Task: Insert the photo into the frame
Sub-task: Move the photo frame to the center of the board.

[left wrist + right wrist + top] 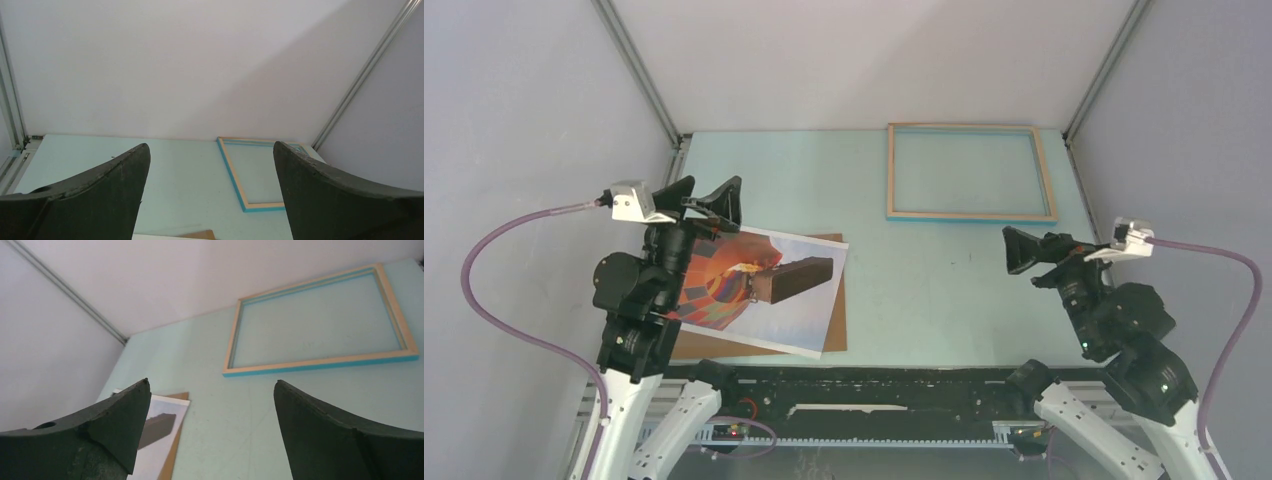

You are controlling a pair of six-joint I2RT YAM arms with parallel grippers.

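Observation:
My right gripper moves outward, tilts downward and lowers astride the near side of the frame [970,214] next. The frame lies flat with that side closest to my right gripper.
The photo [764,290], with its orange-red balloon pattern and dark brown block, lies tilted on the brown backing board [836,335] at the near left. It also shows in the right wrist view [159,437]. The frame [970,214] lies flat at the far right with its light wood side up and blue edges; it also shows in the left wrist view [233,175] and in the right wrist view [320,363]. My left gripper [707,197] is open and empty, raised above the photo's far left corner. My right gripper [1024,250] is open and empty, in the air near the frame's near right corner.
The pale green table [924,290] is walled by grey panels on three sides, with metal posts at the back corners. A black rail runs along the near edge between the arm bases. The backing board's corner shows in the left wrist view [200,234].

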